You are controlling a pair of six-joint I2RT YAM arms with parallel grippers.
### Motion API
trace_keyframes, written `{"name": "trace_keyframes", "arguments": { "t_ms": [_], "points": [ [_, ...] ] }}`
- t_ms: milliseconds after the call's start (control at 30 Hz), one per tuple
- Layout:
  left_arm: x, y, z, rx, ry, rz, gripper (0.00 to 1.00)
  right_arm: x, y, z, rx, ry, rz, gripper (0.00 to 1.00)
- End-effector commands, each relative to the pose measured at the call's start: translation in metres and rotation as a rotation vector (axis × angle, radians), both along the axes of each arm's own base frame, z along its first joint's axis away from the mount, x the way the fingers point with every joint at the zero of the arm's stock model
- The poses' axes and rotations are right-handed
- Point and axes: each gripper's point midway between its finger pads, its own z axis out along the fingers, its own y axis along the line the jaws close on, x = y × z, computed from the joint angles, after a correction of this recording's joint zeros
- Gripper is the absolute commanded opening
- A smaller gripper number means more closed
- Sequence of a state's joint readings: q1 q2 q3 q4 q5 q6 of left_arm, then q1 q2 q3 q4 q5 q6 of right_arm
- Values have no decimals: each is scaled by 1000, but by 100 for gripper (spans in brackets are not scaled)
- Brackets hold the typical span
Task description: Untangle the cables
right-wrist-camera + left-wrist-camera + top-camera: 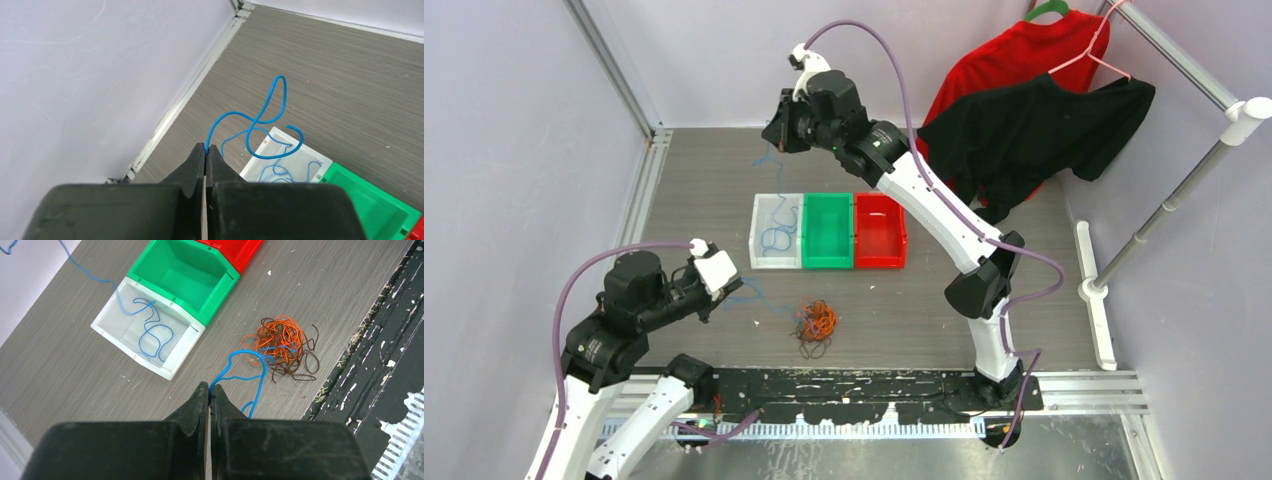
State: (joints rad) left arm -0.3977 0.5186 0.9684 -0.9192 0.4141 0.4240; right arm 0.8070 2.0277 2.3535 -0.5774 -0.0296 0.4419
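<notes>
The white bin (pixel 762 258) (pixel 320 161) is below and back from my right gripper, so I will move that gripper back and down into it to let go of the blue cable.
A tangle of orange and dark brown cables (pixel 817 322) (pixel 282 345) lies on the table in front of the bins. From it a blue cable (pixel 245 371) loops out to my left gripper (pixel 209 388) (pixel 730 290), which is shut on that cable high over the table, left of the tangle. Raised over the far side of the table, my right gripper (pixel 206 148) (pixel 774 135) is shut on another blue cable (pixel 265 120). This one hangs in curls down into the white bin (pixel 320 161) (pixel 762 258) (pixel 107 327).
A green bin (pixel 827 231) and a red bin (pixel 880 230) stand in a row to the right of the white one. Red and black shirts (pixel 1024 110) hang from a rack (pixel 1164 200) at the back right. A black strip (pixel 380 365) runs along the near table edge.
</notes>
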Motion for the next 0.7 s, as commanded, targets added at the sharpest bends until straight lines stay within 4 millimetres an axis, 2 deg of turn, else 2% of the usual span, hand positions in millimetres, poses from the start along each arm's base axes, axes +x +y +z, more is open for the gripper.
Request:
{"name": "trace_keyframes", "arguments": {
  "t_ms": [0, 100, 200, 400, 667],
  "points": [
    [-5, -3, 16, -33, -43, -25, 0, -19, -12, 73, 212, -44, 60, 1],
    [-5, -4, 16, -32, -45, -30, 0, -27, -18, 96, 269, -63, 79, 1],
    [-6, -4, 16, -34, -45, -34, 0, -26, -17, 88, 250, -49, 79, 1],
    [-6, -4, 19, -36, -48, -34, 0, -9, -9, 20, 129, 26, 52, 1],
    [-6, -3, 19, -29, -53, -36, 0, 9, -7, -44, -16, 66, 8, 1]
  ]
}}
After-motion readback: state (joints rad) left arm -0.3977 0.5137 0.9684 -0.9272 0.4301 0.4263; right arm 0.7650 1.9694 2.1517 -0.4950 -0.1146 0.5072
